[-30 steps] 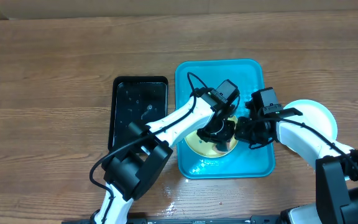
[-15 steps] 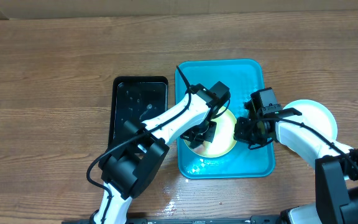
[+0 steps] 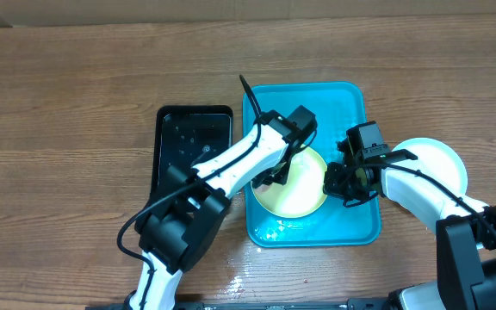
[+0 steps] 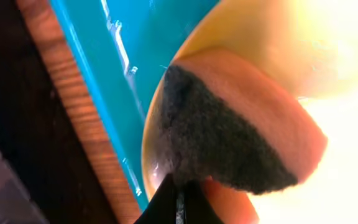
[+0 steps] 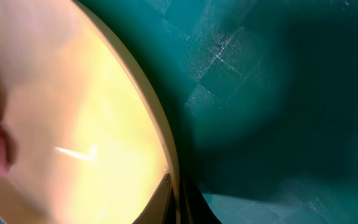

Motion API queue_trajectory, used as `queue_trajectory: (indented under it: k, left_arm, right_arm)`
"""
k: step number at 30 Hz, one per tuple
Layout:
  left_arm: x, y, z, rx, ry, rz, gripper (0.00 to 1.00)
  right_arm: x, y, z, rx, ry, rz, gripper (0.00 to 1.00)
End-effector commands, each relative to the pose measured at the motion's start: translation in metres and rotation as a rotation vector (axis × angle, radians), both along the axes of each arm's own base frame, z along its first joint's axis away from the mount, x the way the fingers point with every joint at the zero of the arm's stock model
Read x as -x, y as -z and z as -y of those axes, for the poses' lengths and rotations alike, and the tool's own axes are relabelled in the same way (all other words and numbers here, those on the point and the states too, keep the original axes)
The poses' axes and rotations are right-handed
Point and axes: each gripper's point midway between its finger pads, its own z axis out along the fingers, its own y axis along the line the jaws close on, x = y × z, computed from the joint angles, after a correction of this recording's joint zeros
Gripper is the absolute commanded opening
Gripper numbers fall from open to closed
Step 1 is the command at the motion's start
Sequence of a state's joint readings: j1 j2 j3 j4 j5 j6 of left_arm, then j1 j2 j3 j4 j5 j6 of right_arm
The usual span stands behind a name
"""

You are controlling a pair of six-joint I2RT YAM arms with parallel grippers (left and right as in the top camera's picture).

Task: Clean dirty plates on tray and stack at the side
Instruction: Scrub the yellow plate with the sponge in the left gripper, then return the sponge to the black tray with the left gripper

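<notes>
My left gripper wipes across the plate toward the plate's pinched rim next, then lifts the sponge over to the black tray and lowers it.
A white plate with a yellow-green rim [image 3: 298, 188] lies tilted in the turquoise tray [image 3: 344, 102]. My left gripper [image 3: 275, 177] is shut on an orange sponge with a dark scouring face [image 4: 241, 134] and presses it on the plate's left part [image 4: 241, 25], near the tray's left lip [image 4: 98, 68]. Its fingers meet at the bottom of the left wrist view [image 4: 180, 202]. My right gripper [image 3: 332, 182] is shut on the plate's right rim; the right wrist view shows the fingers [image 5: 176, 199] pinching the rim [image 5: 157, 118] over the tray floor [image 5: 278, 93].
A white plate with a light-blue rim [image 3: 444, 164] sits on the table right of the tray, partly under my right arm. A wet black tray [image 3: 192, 138] lies left of the turquoise tray. Water shines on the tray's front floor [image 3: 282, 231].
My left gripper has swept the sponge from the plate's front right part to its left edge, uncovering more of the plate. The right gripper has kept its hold on the rim.
</notes>
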State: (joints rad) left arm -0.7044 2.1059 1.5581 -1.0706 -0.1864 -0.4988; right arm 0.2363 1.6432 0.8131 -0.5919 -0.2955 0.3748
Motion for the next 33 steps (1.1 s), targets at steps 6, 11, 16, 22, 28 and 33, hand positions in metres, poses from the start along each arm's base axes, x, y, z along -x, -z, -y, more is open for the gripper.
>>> queue_trajectory:
  k: [6, 11, 16, 22, 28, 33]
  left_arm:
    - [0.028, -0.005, 0.112, 0.591, 0.064, -0.234, 0.04]
    - [0.045, -0.01, 0.126, 0.641, 0.096, -0.289, 0.04]
    - [0.041, -0.016, 0.104, 0.598, 0.047, -0.301, 0.04]
    - [0.017, -0.068, 0.052, 0.517, 0.006, -0.142, 0.04]
    - [0.0, -0.136, -0.022, 0.364, -0.055, 0.109, 0.04]
    - [-0.005, -0.146, -0.083, 0.166, -0.139, 0.186, 0.04]
  right_arm:
    - [0.006, 0.012, 0.009, 0.056, 0.005, -0.029, 0.04]
    - [0.007, 0.012, 0.01, 0.057, 0.004, -0.035, 0.04]
    - [0.008, 0.012, 0.01, 0.057, 0.004, -0.036, 0.04]
    - [0.008, 0.012, 0.01, 0.057, 0.004, -0.036, 0.04]
    - [0.008, 0.012, 0.01, 0.057, 0.004, -0.036, 0.04]
    - [0.008, 0.012, 0.01, 0.057, 0.004, -0.036, 0.04]
